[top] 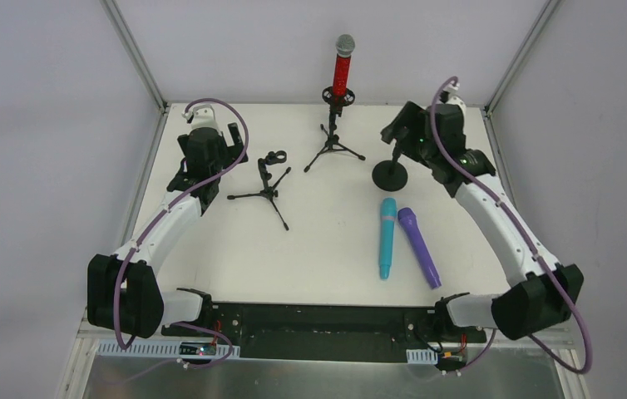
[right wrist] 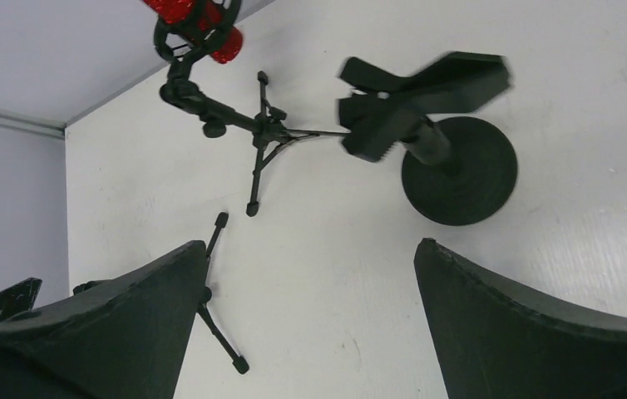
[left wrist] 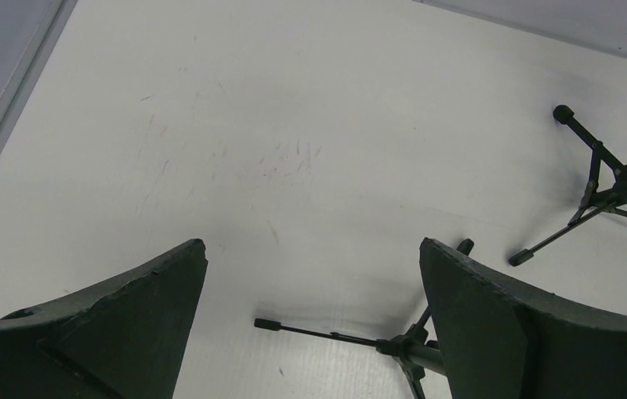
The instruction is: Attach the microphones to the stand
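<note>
The empty clip [right wrist: 418,98] lies below my right gripper, which needs to go down beside the round-base stand and tilt level so its open fingers close around that clip.
The red microphone [top: 343,71] with a silver mesh head stands upright in the clip of a tripod stand [top: 334,143] at the back centre; its red body [right wrist: 194,15] also shows in the right wrist view. The cyan microphone [top: 387,237] and the purple microphone [top: 419,247] lie side by side on the table, right of centre. A round-base stand [top: 390,173] with an empty clip [right wrist: 418,96] stands just ahead of my right gripper [top: 399,131], which is open and holds nothing [right wrist: 306,249]. My left gripper [top: 238,147] is open and empty [left wrist: 313,253], beside a second tripod stand [top: 269,187].
The second tripod stand [left wrist: 393,341] has an empty clip and splayed legs that reach toward the table's centre. Grey walls and a metal frame [top: 140,58] enclose the white table [top: 318,249] at the back and sides.
</note>
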`<state>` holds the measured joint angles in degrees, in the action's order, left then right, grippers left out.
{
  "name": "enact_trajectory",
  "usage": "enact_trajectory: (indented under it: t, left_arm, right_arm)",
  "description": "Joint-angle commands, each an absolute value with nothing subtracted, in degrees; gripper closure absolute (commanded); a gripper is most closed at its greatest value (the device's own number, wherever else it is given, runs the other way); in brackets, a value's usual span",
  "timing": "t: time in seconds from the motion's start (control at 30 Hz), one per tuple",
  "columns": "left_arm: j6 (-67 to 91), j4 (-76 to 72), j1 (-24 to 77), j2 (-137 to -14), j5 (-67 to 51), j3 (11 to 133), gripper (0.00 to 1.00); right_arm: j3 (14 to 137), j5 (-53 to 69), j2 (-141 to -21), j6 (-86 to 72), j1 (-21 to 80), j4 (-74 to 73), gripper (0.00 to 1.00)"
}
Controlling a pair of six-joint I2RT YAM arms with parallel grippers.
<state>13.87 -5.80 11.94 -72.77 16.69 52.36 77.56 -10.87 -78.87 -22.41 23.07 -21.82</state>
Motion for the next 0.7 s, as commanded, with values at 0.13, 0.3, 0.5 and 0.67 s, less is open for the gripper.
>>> enact_trajectory:
  t: [0.13, 0.3, 0.5, 0.67]
  left_arm:
    - [13.19, -8.82, 11.87, -70.73, 15.49, 52.31, 0.0]
    - [13.69, -8.56, 11.87, -70.59, 15.29, 52.41, 0.0]
    - [13.46, -8.41, 11.91, -70.28, 15.22, 52.47, 0.0]
    - [13.69, -8.46, 11.87, -70.59, 14.31, 52.57, 0.0]
  right_arm:
    - [62.94, 2.83, -65.73, -30.46, 11.01, -15.77, 0.01]
    - [61.7, 9.93, -68.8, -33.72, 5.73, -12.74, 0.01]
    - [62.88, 19.15, -75.1, -38.88, 1.33, -6.93, 0.01]
    - [63.54, 21.43, -78.24, -40.84, 0.67, -2.94, 0.01]
